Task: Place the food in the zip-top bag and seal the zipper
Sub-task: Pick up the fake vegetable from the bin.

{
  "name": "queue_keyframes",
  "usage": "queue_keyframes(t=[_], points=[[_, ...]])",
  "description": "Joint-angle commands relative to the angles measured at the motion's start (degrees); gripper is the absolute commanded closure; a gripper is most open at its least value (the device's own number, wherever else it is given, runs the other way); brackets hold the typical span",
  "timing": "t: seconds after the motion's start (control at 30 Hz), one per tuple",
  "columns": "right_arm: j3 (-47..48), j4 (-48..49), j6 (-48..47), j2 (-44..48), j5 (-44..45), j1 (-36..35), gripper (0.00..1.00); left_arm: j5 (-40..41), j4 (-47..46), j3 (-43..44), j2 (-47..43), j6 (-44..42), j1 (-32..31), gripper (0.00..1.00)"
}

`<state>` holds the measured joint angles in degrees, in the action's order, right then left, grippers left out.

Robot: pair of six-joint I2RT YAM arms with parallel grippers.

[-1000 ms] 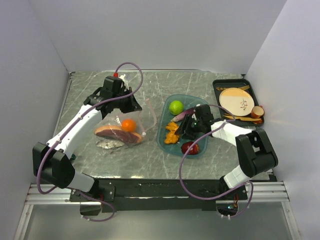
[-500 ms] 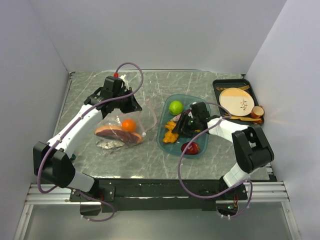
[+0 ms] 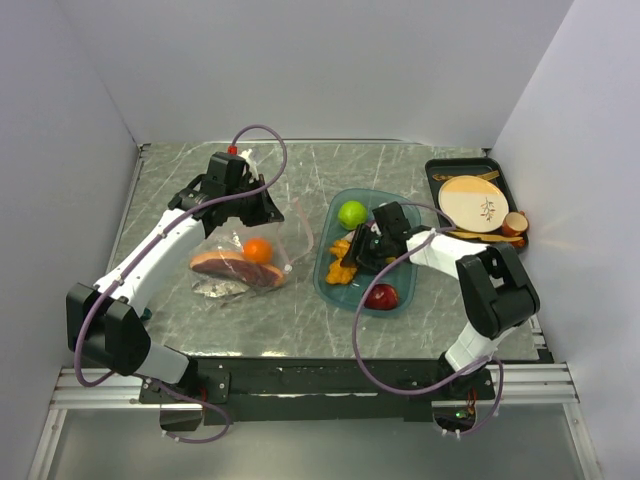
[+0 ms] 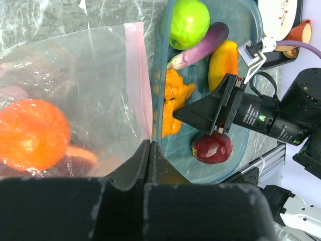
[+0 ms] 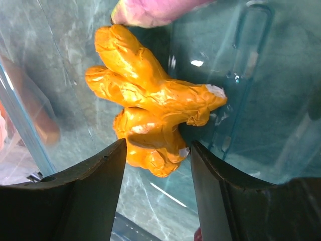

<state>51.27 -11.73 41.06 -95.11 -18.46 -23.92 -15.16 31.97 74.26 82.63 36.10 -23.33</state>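
The lower edge of the orange-yellow food piece is already between the open fingers, so I should keep my right gripper low and close its fingers on the piece.
The clear zip-top bag (image 3: 245, 250) lies left of centre with an orange (image 3: 258, 249) and a brown-red slice (image 3: 235, 268) inside. My left gripper (image 4: 149, 144) is shut on the bag's edge at its pale pink zipper (image 4: 137, 75). The teal tray (image 3: 400, 290) holds a green lime (image 3: 352, 214), a purple eggplant (image 4: 198, 44), a dark red apple (image 3: 381, 296) and orange-yellow bits (image 5: 150, 110). My right gripper (image 5: 157, 155) is open, its jaws either side of the near end of the orange-yellow bits, in the tray (image 5: 241, 75).
A black tray (image 3: 510, 190) with a beige plate (image 3: 473, 203) and a cup stands at the back right. White walls close in the left, back and right sides of the marble table (image 3: 200, 170).
My right gripper has moved slightly left in the tray, staying close to the orange-yellow bits. The left arm and the bag have not moved.
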Motion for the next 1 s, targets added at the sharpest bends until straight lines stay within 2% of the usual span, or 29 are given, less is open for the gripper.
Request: queue_keyframes(t=[0.0,0.2,0.23,0.3,0.33,0.47,0.67,0.97], points=[[2.3,1.0,0.2,-1.7,0.3,-0.7,0.4,0.6,-1.0,0.2,-1.9,-1.1,-0.1,0.99],[0.7,2.7,0.7,-1.7,-0.3,-0.8,0.62,0.6,-1.0,-0.2,-1.9,-1.0,-0.1,0.99],[0.7,2.8,0.7,-1.6,-0.2,-0.8,0.71,0.5,-1.0,-0.3,-1.9,-1.0,-0.1,0.99],[0.5,2.8,0.5,-1.1,-0.1,-0.8,0.78,0.5,-1.0,-0.3,-1.9,-1.0,-0.1,0.99],[0.5,2.9,0.3,-0.9,-0.2,-0.8,0.87,0.6,-1.0,-0.3,-1.9,-1.0,-0.1,0.99],[-0.1,4.0,0.1,1.3,-0.2,-0.8,1.0,0.6,-1.2,-0.4,-2.0,-0.9,-0.1,0.99],[-1.1,5.6,-0.1,5.4,0.0,-0.9,1.0,0.5,-1.2,-0.4,-2.1,-0.9,-0.1,0.99],[-1.0,2.5,-0.7,15.1,3.3,-1.1,1.0,0.2,-1.6,-0.7,-1.9,-1.1,-0.1,0.99]])
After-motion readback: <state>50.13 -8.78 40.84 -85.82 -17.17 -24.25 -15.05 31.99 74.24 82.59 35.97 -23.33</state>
